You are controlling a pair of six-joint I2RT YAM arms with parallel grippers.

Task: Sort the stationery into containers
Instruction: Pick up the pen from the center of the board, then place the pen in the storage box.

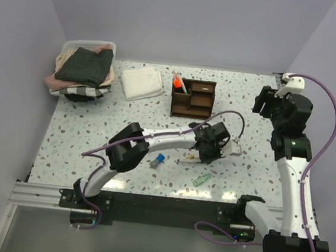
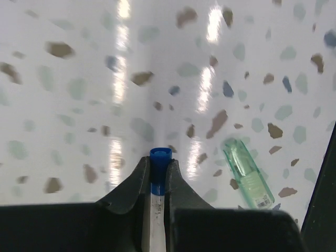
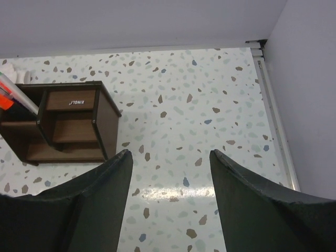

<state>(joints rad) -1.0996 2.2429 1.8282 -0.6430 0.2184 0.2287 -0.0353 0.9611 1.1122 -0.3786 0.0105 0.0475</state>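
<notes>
I will next raise my left gripper outward, tilt the white pen on end and lower it into the organiser's tall section (image 1: 182, 87), because that section already holds the orange highlighter upright.
My left gripper (image 1: 204, 148) is low over the middle of the speckled table, shut on a white pen with a blue cap (image 2: 160, 157); the cap sticks out just past the fingertips. A pale green clear item (image 2: 247, 170) lies on the table in front of it in the top view (image 1: 202, 179). A small blue-capped bit (image 1: 157, 160) lies to the left. The dark brown wooden organiser (image 1: 193, 97) stands at the back with an orange highlighter (image 1: 178, 81) upright in its tall left section. My right gripper (image 3: 169, 155) hovers open and empty at the right, high above the table.
A white bin piled with folded clothes (image 1: 84, 67) sits at the back left, and a folded white cloth (image 1: 141, 82) lies beside it. Walls close the back and both sides. A metal rail (image 3: 270, 105) runs along the table's right edge.
</notes>
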